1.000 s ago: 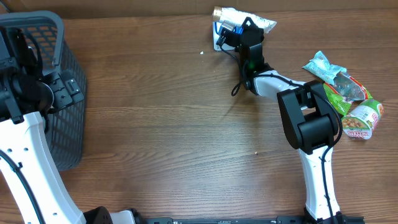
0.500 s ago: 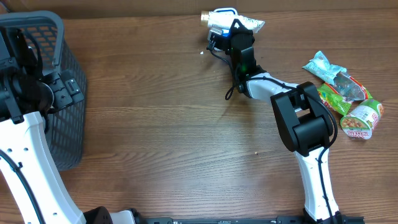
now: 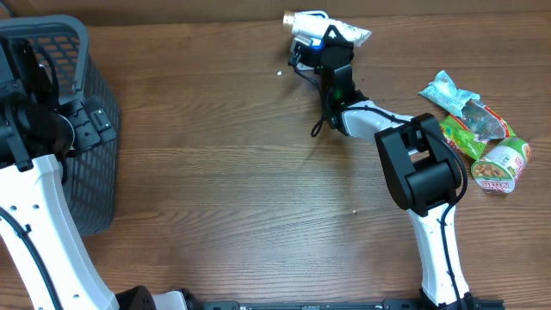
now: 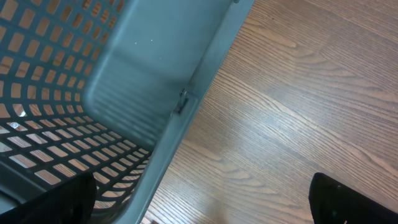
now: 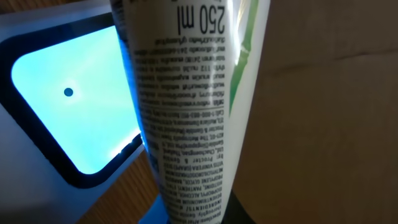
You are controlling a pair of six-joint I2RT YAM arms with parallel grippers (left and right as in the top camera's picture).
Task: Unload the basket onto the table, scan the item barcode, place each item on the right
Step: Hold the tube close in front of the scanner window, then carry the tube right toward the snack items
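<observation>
My right gripper will next carry the tube [image 3: 330, 30] back and to the right in the overhead view, to the bare wood beside the cup. Then it will move down and release the tube.
The item is a white tube [image 3: 330, 30] with a gold cap and fine print reading 250 ml. My right gripper [image 3: 331, 45] is shut on it at the table's far edge. In the right wrist view the tube [image 5: 186, 93] hangs just above and beside the scanner's glowing cyan window [image 5: 68, 106], printed side toward the camera. No barcode shows on that side. In the overhead view the scanner [image 3: 296, 58] is mostly hidden under the gripper. My left gripper [image 4: 199, 211] stands open over the basket's rim, with nothing between its fingers.
A grey mesh basket [image 3: 60, 34] stands at the far left, its rim [image 4: 186, 81] right under the left wrist. Several snack packets [image 3: 469, 120] and a green-labelled cup [image 3: 499, 168] lie at the right edge. A cable [image 3: 320, 120] loops beside the right arm.
My right gripper carried the tube to the left over the scanner, then eased slightly back to the right. The left arm has not moved.
</observation>
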